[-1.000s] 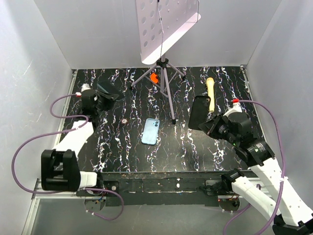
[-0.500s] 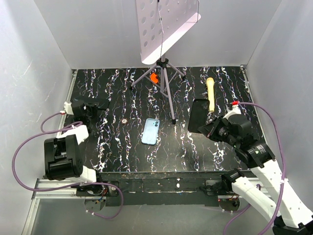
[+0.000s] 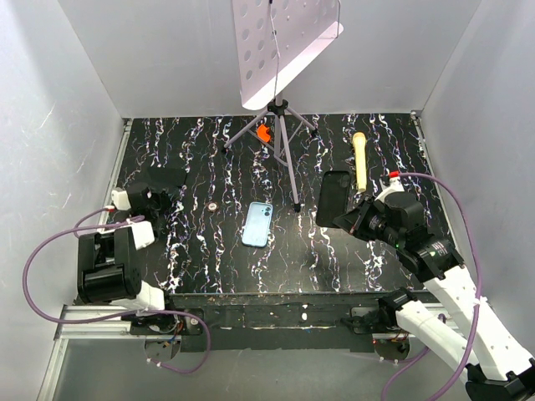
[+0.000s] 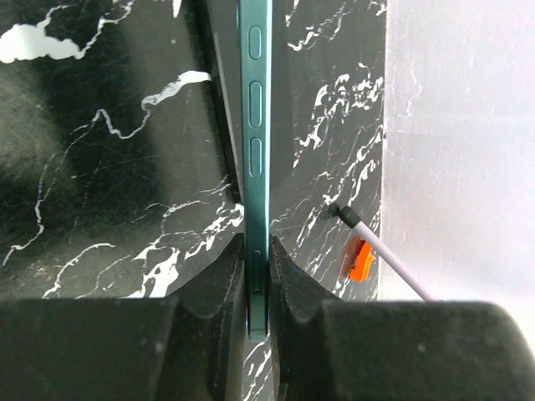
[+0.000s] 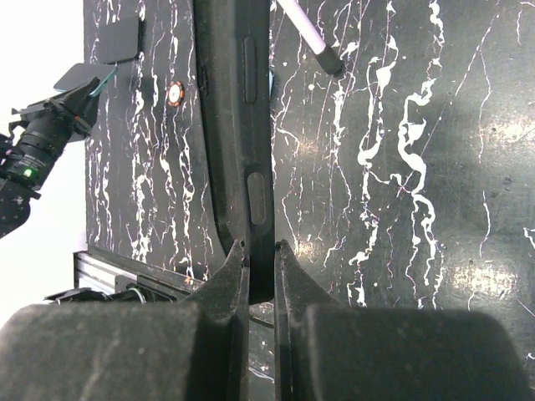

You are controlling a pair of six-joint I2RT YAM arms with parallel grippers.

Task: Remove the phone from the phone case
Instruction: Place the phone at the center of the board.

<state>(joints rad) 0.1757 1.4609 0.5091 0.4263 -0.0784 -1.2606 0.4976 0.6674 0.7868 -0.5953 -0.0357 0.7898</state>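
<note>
My left gripper needs to move down to the bare tabletop (image 4: 171, 154) beside the flat dark slab and release the phone, since the phone is still held up above that spot.
My left gripper (image 3: 160, 190) is at the table's left edge, shut on the phone (image 3: 170, 179). In the left wrist view the fingertips (image 4: 257, 242) pinch the phone's thin teal edge (image 4: 255, 125), which has side buttons and stands on edge. My right gripper (image 3: 353, 213) is shut on a black case-like slab (image 3: 334, 197) held face up at the right. In the right wrist view the jaws (image 5: 259, 249) clamp its thick black rim (image 5: 238, 100), which has raised button covers. A light blue phone case (image 3: 257, 224) with a dark camera cutout lies flat mid-table, apart from both grippers.
A tripod (image 3: 280, 125) carrying a perforated white panel stands at the back centre, with one leg (image 5: 305, 33) near the black slab. An orange piece (image 3: 264, 133) lies under the tripod. A yellow-handled tool (image 3: 359, 159) lies back right. A small round disc (image 3: 213, 205) sits left of the blue case.
My left arm has folded back toward the left edge and nearer its base, still gripping the phone. My right gripper has carried the black slab slightly left.
</note>
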